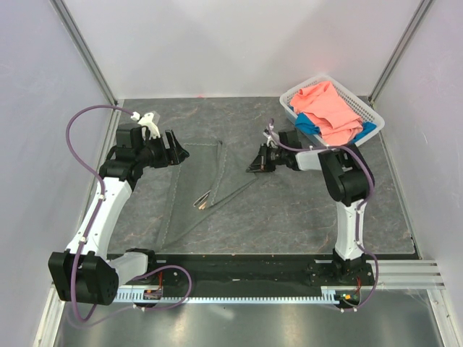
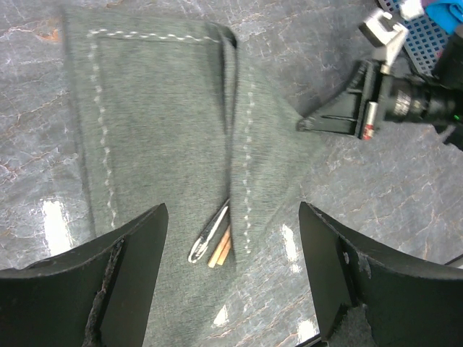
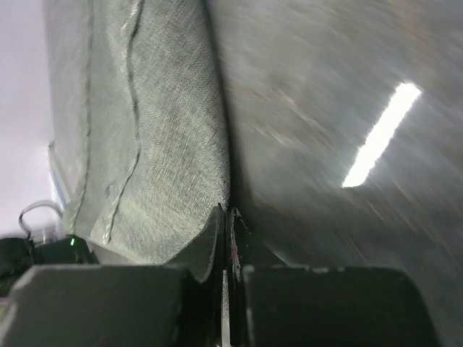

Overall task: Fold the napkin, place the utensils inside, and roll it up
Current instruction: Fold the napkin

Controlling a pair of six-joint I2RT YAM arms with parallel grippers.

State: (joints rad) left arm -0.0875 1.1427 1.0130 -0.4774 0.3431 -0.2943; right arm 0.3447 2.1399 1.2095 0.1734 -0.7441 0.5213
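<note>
The left gripper will next move back and down to close on the napkin's near corner [image 1: 165,242], because that corner is below it and toward the robot's base.
The dark grey napkin [image 1: 197,173] lies at the table's middle left, with one flap folded over along a crease. It also shows in the left wrist view [image 2: 159,130]. The silver fork [image 2: 208,236] and the chopsticks' ends [image 2: 221,249] poke out from under the flap; in the top view the utensils [image 1: 204,199] lie by the napkin's middle. My right gripper [image 1: 255,168] is shut on the napkin's right edge [image 3: 173,144], the cloth pinched between its fingertips [image 3: 227,217]. My left gripper [image 1: 181,153] is open and empty above the napkin's far left part, its jaws wide apart [image 2: 233,289].
A white basket [image 1: 370,110] at the back right holds a salmon-pink cloth [image 1: 329,108] and a blue cloth [image 1: 307,124]. Enclosure walls stand on the left, back and right. The arms' base rail runs along the near edge.
</note>
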